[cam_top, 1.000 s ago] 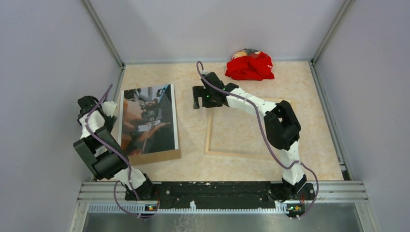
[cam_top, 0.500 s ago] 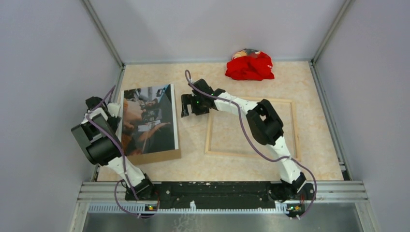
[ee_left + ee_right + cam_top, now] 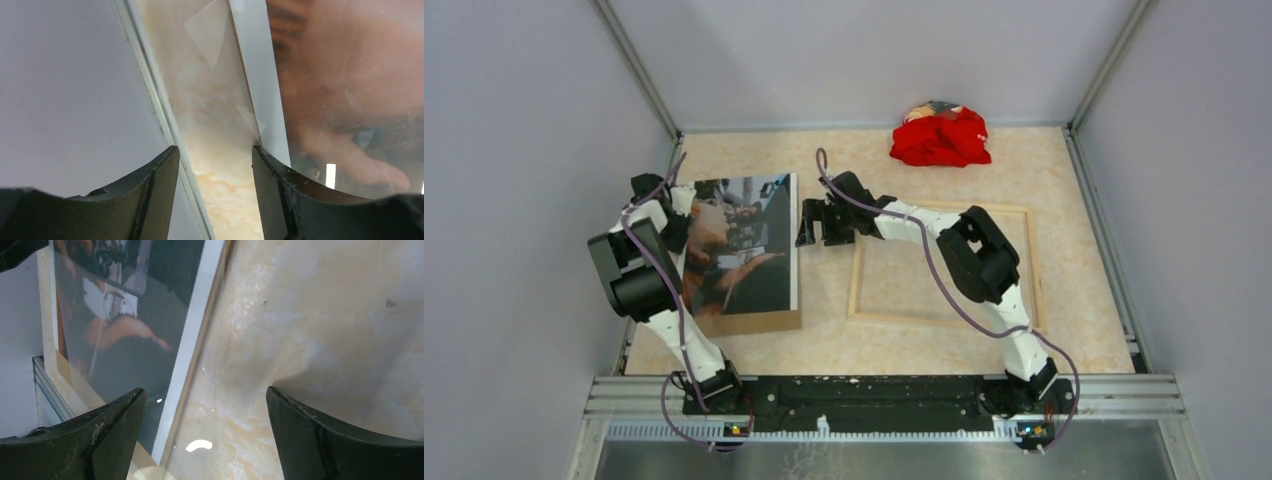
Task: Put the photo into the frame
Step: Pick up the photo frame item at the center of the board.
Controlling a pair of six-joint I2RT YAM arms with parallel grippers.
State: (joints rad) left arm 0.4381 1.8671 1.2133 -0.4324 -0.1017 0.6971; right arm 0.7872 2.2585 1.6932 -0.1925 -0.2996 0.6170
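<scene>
I will next tilt my right gripper toward the photo's white edge, onto the clear plastic sheet's edge (image 3: pixel 805 260) (image 3: pixel 214 394), because the sheet sticks out past the photo between the gripper's fingers.
The photo (image 3: pixel 742 245) lies face up at the left of the table, on a brown backing board (image 3: pixel 754 323) that shows below it. The frame (image 3: pixel 856 285) lies flat at centre right, its light wood side up. My left gripper (image 3: pixel 679 205) is open and empty at the photo's far left edge. In the left wrist view the left gripper (image 3: pixel 215 165) spans the bare strip between the wall and the photo (image 3: pixel 345 90). My right gripper (image 3: pixel 816 222) is open and empty between photo and frame. In the right wrist view the right gripper (image 3: pixel 205 400) straddles the photo's (image 3: pixel 125 330) white right edge.
A red cloth bundle (image 3: pixel 941 137) lies at the back of the table. Grey walls close in the left, back and right. A metal rail (image 3: pixel 155 100) runs along the left wall, close to the left gripper. The arm bases stand at the near edge.
My left gripper has moved farther back and to the right, onto the photo's left edge. The photo has shifted slightly right. My right gripper has moved left, away from the frame toward the photo.
</scene>
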